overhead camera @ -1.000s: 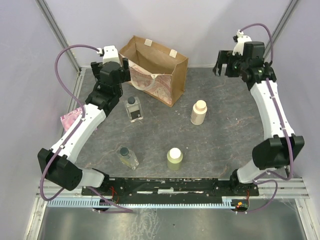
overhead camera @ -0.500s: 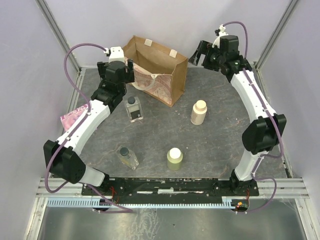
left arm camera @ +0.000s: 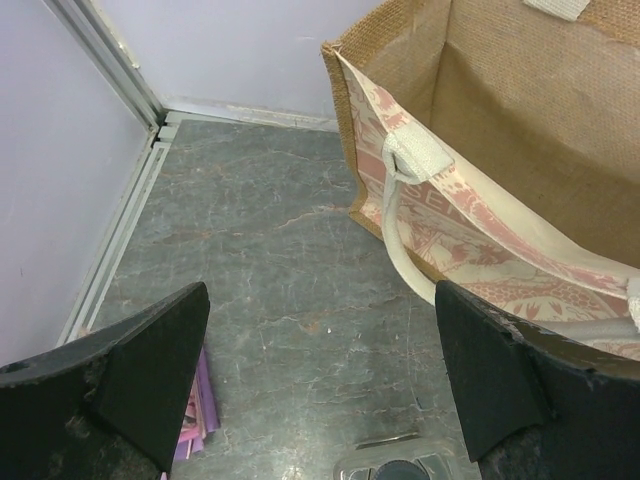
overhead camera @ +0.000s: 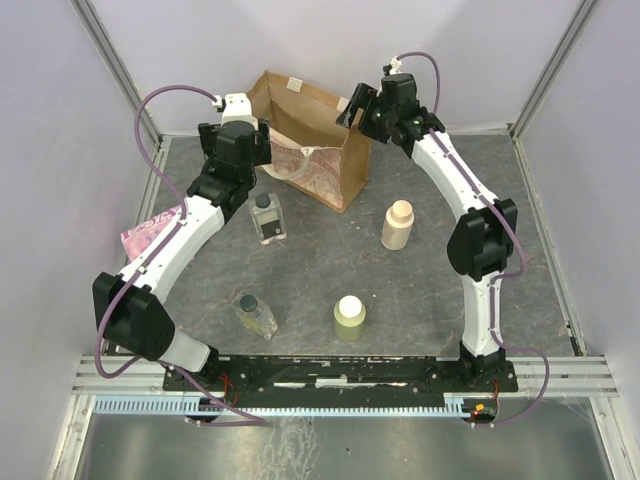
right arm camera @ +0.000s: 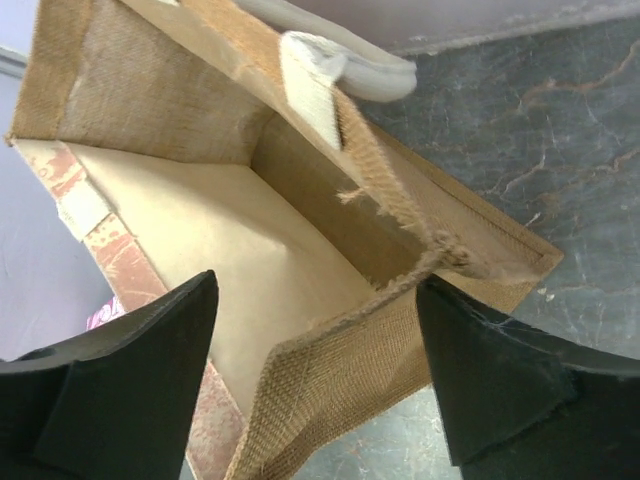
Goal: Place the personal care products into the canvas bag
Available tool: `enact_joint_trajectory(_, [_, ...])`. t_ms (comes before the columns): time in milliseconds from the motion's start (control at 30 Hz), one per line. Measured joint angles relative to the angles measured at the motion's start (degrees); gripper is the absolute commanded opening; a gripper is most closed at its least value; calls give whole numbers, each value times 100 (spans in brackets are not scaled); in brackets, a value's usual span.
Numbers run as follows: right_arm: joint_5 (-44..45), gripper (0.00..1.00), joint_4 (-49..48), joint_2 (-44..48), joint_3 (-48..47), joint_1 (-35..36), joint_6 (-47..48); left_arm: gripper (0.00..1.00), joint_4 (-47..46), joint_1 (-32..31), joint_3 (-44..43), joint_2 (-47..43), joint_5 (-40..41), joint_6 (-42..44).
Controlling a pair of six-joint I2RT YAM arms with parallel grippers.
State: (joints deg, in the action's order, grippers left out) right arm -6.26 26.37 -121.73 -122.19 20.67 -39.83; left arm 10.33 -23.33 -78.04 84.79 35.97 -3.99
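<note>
The left gripper moves outward and toward the bag next, onto the tan rim of the bag's end (overhead camera: pixel 256 85) beside it, since its fingers straddle only table.
The canvas bag (overhead camera: pixel 318 150) stands open at the back of the table. My right gripper (overhead camera: pixel 357 106) hovers over its right end. In the right wrist view this gripper (right arm camera: pixel 318 285) is open, its fingers straddling the bag's tan side wall (right arm camera: pixel 400 330). My left gripper (overhead camera: pixel 252 150) is beside the bag's left end. It is open (left arm camera: pixel 320 300) over bare table, next to the patterned panel (left arm camera: pixel 470 240). A clear bottle (overhead camera: pixel 267 217) stands just below it, its dark cap (left arm camera: pixel 400 471) showing. Another clear bottle (overhead camera: pixel 256 314), a cream bottle (overhead camera: pixel 397 225) and a pale yellow-green bottle (overhead camera: pixel 349 319) stand on the table.
A flat pink packet (overhead camera: pixel 145 232) lies at the table's left edge, partly under the left arm, and shows by the left finger (left arm camera: pixel 195 420). Walls and a metal rail (left arm camera: pixel 120 250) close in the back and left sides.
My right arm has swung left from the back right corner to the bag's right end. The left gripper has shifted slightly toward the bag. The bottles have not moved.
</note>
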Motion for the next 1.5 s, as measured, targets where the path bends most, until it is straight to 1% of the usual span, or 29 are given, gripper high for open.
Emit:
enact_joint_trajectory(167, [227,39,319,-101,-70,22,173,100,-17,39,-2,0,13,48])
enact_joint_trajectory(233, [330,28,433,-101,-96,17,306,100,-17,50,0,2,13,50])
enact_joint_trajectory(300, [481,22,592,-72,-101,15,474,100,-15,52,-7,15,11,50])
enact_joint_trajectory(433, [667,5,949,85,-11,-15,737,99,-13,66,-129,151,-9,57])
enact_joint_trajectory(500, [673,0,1259,197,-2,-61,815,100,-4,68,-179,212,-20,70])
enact_joint_trajectory(733, [610,0,2542,315,-352,-520,1163,100,33,74,-341,295,-164,203])
enact_joint_trajectory(800, [621,7,2791,372,-354,-629,1285,100,22,74,-413,321,-240,240])
enact_joint_trajectory(867, [627,16,2975,457,-345,-682,1384,100,-11,74,-457,363,-337,256])
enact_joint_trajectory(900, [625,23,3051,520,-308,-682,1445,99,-33,74,-474,400,-380,269])
enact_joint_trajectory(967, [623,43,3182,651,-214,-664,1523,100,-76,74,-485,476,-490,297])
enact_joint_trajectory(1033, [621,66,3261,769,-122,-649,1598,99,-122,76,-501,575,-612,299])
enact_joint_trajectory(1100, [634,82,3344,874,-61,-634,1687,100,-173,83,-564,737,-796,308])
enact_joint_trajectory(1133, [640,86,3381,918,-52,-625,1692,100,-203,87,-603,824,-872,321])
enact_joint_trajectory(1167, [664,90,3418,968,-44,-616,1731,100,-232,98,-673,940,-973,365])
enact_joint_trajectory(1267, [728,95,3458,1141,-44,-616,1816,100,-286,138,-907,1244,-1130,468])
enact_joint_trajectory(1400, [782,98,3475,1388,-44,-614,1902,100,-391,282,-1318,1672,-1331,531])
enact_joint_trajectory(1500, [782,98,3550,1561,-39,-614,1989,100,-476,411,-1497,1882,-1375,566])
